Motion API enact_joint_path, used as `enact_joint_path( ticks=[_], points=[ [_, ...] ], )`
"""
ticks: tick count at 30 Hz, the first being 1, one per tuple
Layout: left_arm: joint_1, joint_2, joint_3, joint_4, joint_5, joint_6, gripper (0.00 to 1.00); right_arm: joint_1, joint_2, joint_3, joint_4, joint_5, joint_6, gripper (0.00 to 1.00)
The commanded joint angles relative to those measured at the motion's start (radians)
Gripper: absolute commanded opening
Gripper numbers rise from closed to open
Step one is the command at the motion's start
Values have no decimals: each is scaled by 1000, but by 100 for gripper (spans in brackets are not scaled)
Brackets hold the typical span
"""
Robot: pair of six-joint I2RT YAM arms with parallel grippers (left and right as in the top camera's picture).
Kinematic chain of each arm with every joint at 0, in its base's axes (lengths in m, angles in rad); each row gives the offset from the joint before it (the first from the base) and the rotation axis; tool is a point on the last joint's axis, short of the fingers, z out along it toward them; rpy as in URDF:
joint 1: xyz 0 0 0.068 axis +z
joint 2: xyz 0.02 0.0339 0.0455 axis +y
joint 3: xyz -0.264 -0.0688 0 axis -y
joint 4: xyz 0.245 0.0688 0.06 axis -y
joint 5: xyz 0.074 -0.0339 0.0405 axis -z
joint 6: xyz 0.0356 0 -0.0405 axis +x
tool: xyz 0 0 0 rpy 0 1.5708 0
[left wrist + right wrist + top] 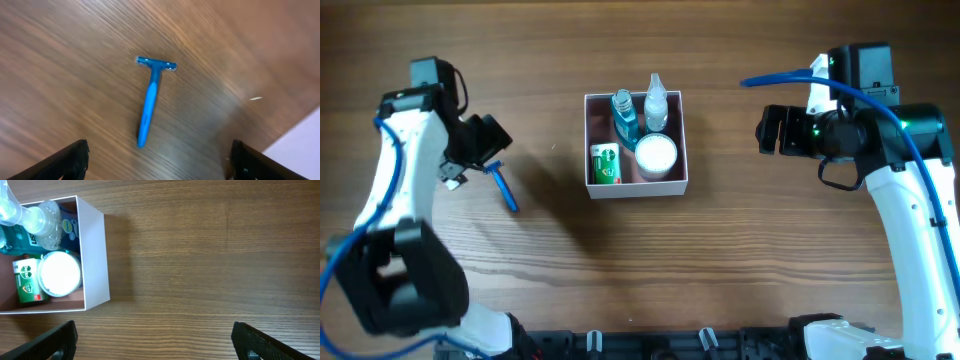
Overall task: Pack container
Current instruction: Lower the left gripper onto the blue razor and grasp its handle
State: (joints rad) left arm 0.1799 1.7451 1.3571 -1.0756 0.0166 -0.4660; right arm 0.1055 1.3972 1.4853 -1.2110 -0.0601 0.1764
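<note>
The blue razor lies flat below my left gripper, so my left gripper will go down next onto the razor's handle near the head.
The container (686, 140) is a square white box with a pink inside at the table's middle; it also shows in the right wrist view (95, 255). In it stand a teal bottle (623, 113), a clear bottle (656, 102), a green tube (607, 163) and a round white-lidded jar (656, 154). A blue razor (505, 187) lies on the wood left of the container. In the left wrist view the razor (150, 100) lies between and ahead of my open left gripper (157, 162). My left gripper (490, 140) is still well above it, coming down. My right gripper (770, 130) is open and empty, right of the container.
The table is dark wood. A corner of the white container (300, 145) shows at the lower right of the left wrist view. A blue cable (790, 75) runs along the right arm.
</note>
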Motion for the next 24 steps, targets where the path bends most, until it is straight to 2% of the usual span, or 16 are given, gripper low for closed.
enact_joint_path(
  ticks=[1,9,24],
  points=[
    [6,120,-13,22,108,66,89,-2,7,-6,5,-16,-19,100],
    [5,252,-13,56,110,66,89,-2,7,-6,5,-16,-19,100],
    [5,266,-93,149,90,66,88,-2,7,-6,7,-16,-19,100]
  ],
)
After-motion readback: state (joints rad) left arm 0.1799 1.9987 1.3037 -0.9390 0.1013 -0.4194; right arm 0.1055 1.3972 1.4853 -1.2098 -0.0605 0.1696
